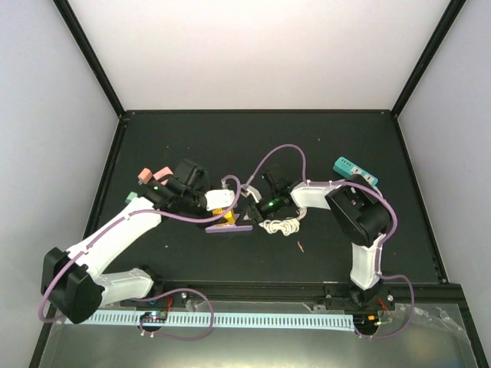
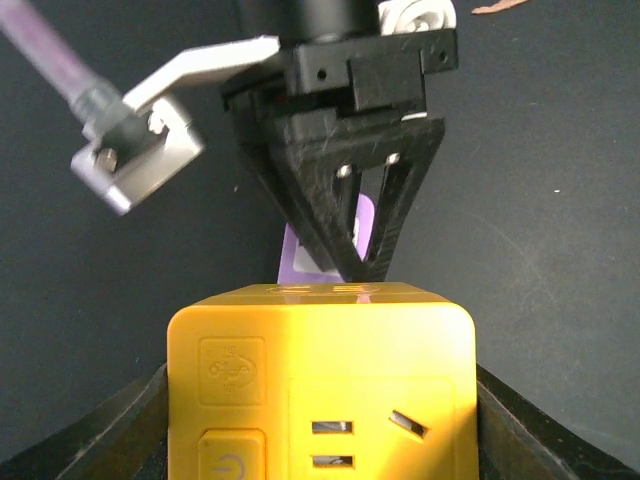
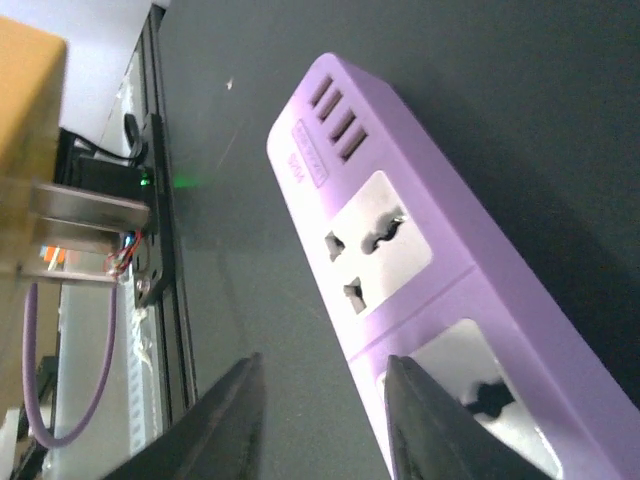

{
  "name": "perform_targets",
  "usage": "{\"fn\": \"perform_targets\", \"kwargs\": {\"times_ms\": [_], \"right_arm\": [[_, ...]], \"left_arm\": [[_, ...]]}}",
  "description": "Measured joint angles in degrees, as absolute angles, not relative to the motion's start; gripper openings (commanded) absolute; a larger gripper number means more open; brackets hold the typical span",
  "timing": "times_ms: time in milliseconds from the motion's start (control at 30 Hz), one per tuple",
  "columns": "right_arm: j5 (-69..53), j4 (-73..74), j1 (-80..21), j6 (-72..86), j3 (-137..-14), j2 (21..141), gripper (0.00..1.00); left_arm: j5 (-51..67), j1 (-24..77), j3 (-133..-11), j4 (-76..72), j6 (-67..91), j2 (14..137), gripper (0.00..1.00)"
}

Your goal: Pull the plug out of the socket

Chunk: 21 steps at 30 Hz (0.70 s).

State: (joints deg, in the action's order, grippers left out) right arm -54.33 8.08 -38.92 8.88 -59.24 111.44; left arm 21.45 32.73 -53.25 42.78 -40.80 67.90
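The plug will go onto the bare table, with its pins clear of the socket strip (image 1: 229, 227). My left gripper will swing to the left in the top view and down and let go of it there.
The plug is a yellow cube (image 2: 320, 370) with outlets on its face, and my left gripper (image 2: 320, 425) is shut on its sides. It hangs just above the purple socket strip (image 1: 229, 227), which lies on the black table. In the right wrist view the plug (image 3: 25, 100) shows bare metal prongs (image 3: 85, 210) in the air, apart from the strip (image 3: 400, 230). My right gripper (image 3: 320, 420) is open, nothing between its fingers; one finger (image 3: 430, 420) overlaps the strip's near edge. From the left wrist view, the right gripper (image 2: 360, 262) points down at the strip (image 2: 297, 262) just behind the plug.
A coiled white cable (image 1: 282, 226) lies right of the strip. A teal block (image 1: 354, 170) sits at the back right, pink pieces (image 1: 152, 175) at the back left. Both arms meet mid-table, and a purple cable (image 1: 284, 149) arches over them.
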Motion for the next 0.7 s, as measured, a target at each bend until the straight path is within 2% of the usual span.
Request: {"fn": "perform_targets", "kwargs": {"times_ms": [100, 467, 700], "right_arm": [[-52.9, 7.8, -38.8, 8.2, -58.3, 109.2, 0.56], [-49.5, 5.7, -38.5, 3.7, -53.6, 97.8, 0.89], [-51.3, 2.8, -38.5, -1.5, -51.0, 89.5, 0.92]], "left_arm": [[22.0, 30.7, -53.3, 44.3, -40.3, 66.0, 0.31], [26.0, 26.7, -54.1, 48.8, -38.6, 61.1, 0.31], [31.8, 26.3, -56.7, 51.5, -37.4, 60.6, 0.31]]}}
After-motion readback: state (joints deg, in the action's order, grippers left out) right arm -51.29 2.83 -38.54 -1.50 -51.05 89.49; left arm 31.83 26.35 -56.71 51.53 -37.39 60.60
